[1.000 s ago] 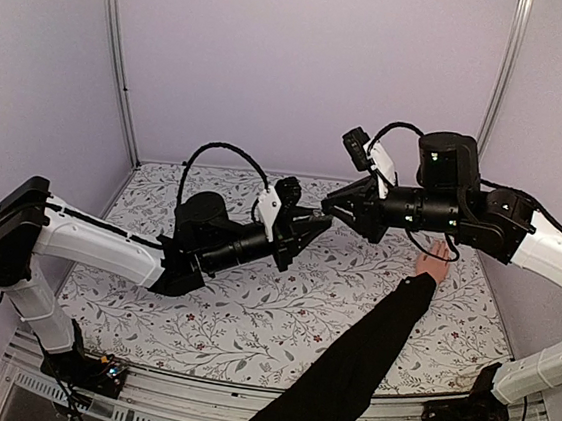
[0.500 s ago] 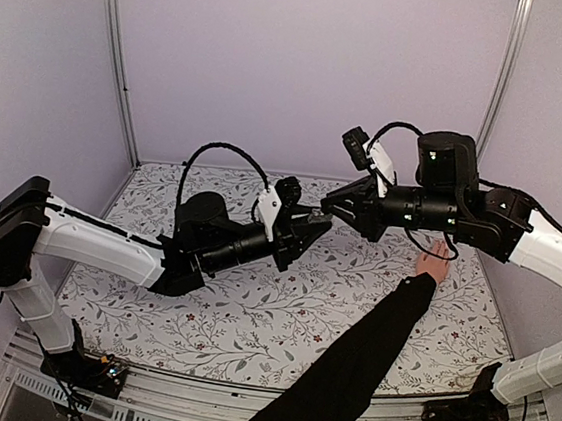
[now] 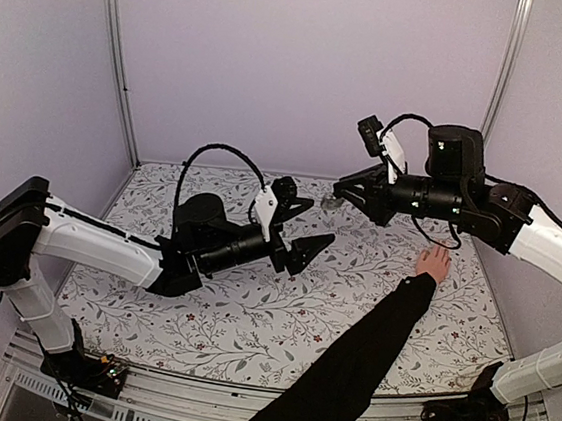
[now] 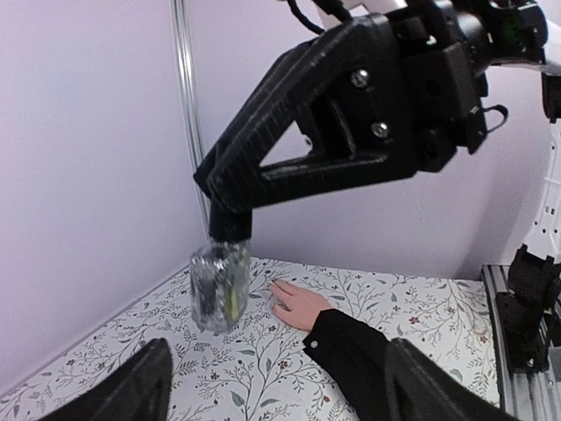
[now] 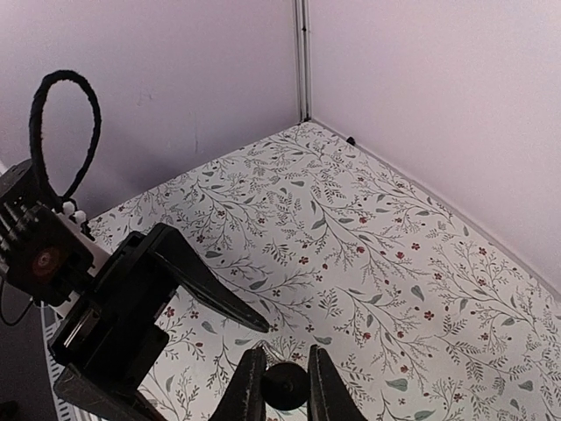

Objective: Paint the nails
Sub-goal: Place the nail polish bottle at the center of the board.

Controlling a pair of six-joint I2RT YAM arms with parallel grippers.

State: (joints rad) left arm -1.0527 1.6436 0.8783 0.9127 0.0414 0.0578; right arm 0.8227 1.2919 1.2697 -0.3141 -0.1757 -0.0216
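Observation:
The free spot on the flowered tabletop lies below, so my right gripper next descends until the clear bottle (image 4: pixel 219 285) stands there and releases the black cap.
A bare hand (image 3: pixel 437 260) in a long black sleeve (image 3: pixel 345 368) lies flat on the flowered table at the right; its nails (image 4: pixel 274 283) are tiny at the fingertips. My right gripper (image 3: pixel 339 194) hangs above the table, left of the hand, shut on the black cap (image 5: pixel 285 386) of a small clear bottle (image 4: pixel 219 285) that dangles below it. My left gripper (image 3: pixel 320 222) stands open just below and left of the bottle, with nothing between its fingers (image 4: pixel 140 386). The hand (image 4: pixel 300 303) rests beyond the bottle in the left wrist view.
Lilac walls enclose the flowered tablecloth (image 3: pixel 251 308) on three sides, with metal posts (image 3: pixel 117 53) in the back corners. The sleeved arm crosses the right front of the table. My left arm (image 5: pixel 131 307) shows close below the right gripper (image 5: pixel 285 355).
My left gripper has opened and dropped back slightly, letting go of the bottle. My right gripper has risen a little up and to the right, carrying the bottle by its cap.

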